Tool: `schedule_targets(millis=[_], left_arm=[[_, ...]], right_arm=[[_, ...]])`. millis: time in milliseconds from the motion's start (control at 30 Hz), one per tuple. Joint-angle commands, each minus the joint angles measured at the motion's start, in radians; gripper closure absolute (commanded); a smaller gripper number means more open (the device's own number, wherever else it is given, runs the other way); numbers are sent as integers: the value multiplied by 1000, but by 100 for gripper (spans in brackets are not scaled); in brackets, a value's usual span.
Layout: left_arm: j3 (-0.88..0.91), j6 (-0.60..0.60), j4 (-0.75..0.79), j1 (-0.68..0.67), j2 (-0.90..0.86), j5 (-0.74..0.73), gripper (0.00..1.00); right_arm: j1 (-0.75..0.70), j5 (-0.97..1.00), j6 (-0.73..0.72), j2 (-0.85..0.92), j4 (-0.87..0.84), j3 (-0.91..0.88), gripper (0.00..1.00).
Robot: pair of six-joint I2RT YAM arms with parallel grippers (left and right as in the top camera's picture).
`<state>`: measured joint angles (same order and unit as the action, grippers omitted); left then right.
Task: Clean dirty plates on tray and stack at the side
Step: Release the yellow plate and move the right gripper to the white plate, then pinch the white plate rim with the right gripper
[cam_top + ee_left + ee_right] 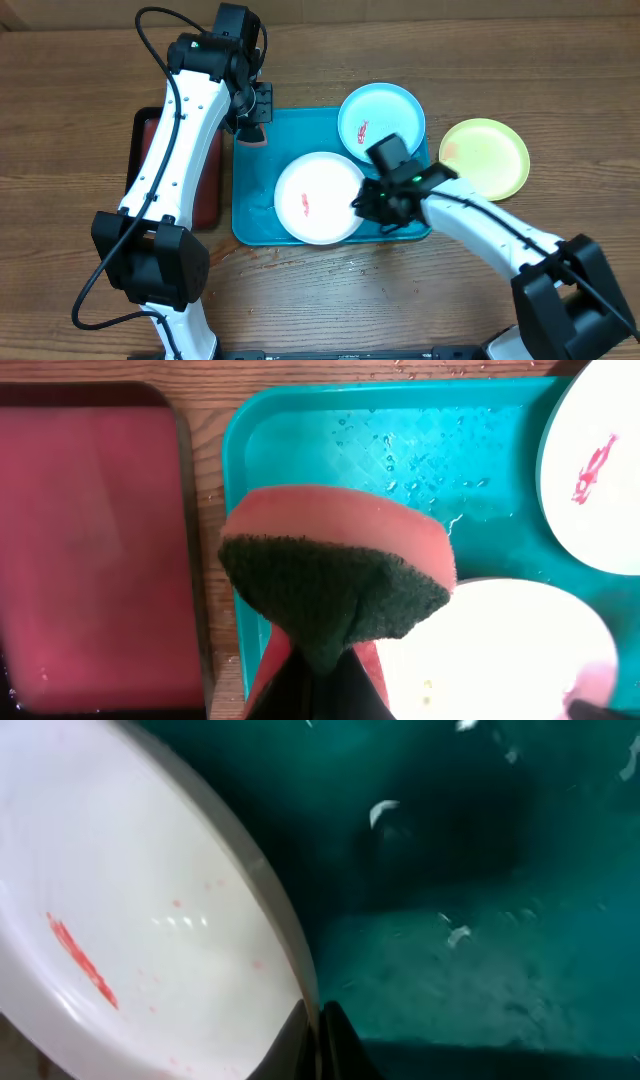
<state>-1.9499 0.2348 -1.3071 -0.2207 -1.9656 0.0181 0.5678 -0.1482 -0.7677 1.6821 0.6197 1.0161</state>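
My right gripper should move down and left in the overhead view next and release the white plate point(318, 197) on the tray's bare bottom, as it hangs tilted.
The turquoise tray point(251, 205) holds a white plate point(318, 197) with a red smear and a pale cyan plate point(380, 117) with a red smear. The yellow-green plate point(485, 156) lies on the table right of the tray. My right gripper point(366, 202) is shut on the white plate's right rim point(290, 945) and tilts it over the tray floor point(480, 900). My left gripper point(250, 128) is shut on a pink sponge with a dark green scrub face point(335, 585), held above the tray's far left part point(300, 440), apart from both plates.
A black tray with red inside point(205, 170) sits left of the turquoise tray; it also shows in the left wrist view point(90, 540). Water droplets lie on the turquoise tray floor point(400, 450). Bare wooden table surrounds the trays.
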Motion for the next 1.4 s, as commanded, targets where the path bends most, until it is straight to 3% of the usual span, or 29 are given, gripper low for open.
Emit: schedule_targets(millis=[0,233,267,333,400,633,767,1100,1367], left_arm=[[1,16,6,4,7,-9,96],[1,16,7,4,7,-9,96],[1,16,7,4,7,-8,96],[1,16,8,4,7,-8,96],[1,16,8,4,7,-8,96],[1,16,18,4,7,-8,96],[1,16,22,4,7,-8,95],[1,16,22,4,7,-9,96],[21,20,22,3,7,-12,96]], right_arm=[[60,110,-152,58,-109,24,96],[74,92,-198,117,-215,25,96],[74,92,-194,117,-214,25,91],[70,91,-86,117,-208,27,70],[60,91,-26,117,-201,32,69],[32,102,214,120,-219,77,73],[20,114,275,135,-253,81,77],[19,114,266,194,-294,81,81],[19,117,161,229,-298,81,91]])
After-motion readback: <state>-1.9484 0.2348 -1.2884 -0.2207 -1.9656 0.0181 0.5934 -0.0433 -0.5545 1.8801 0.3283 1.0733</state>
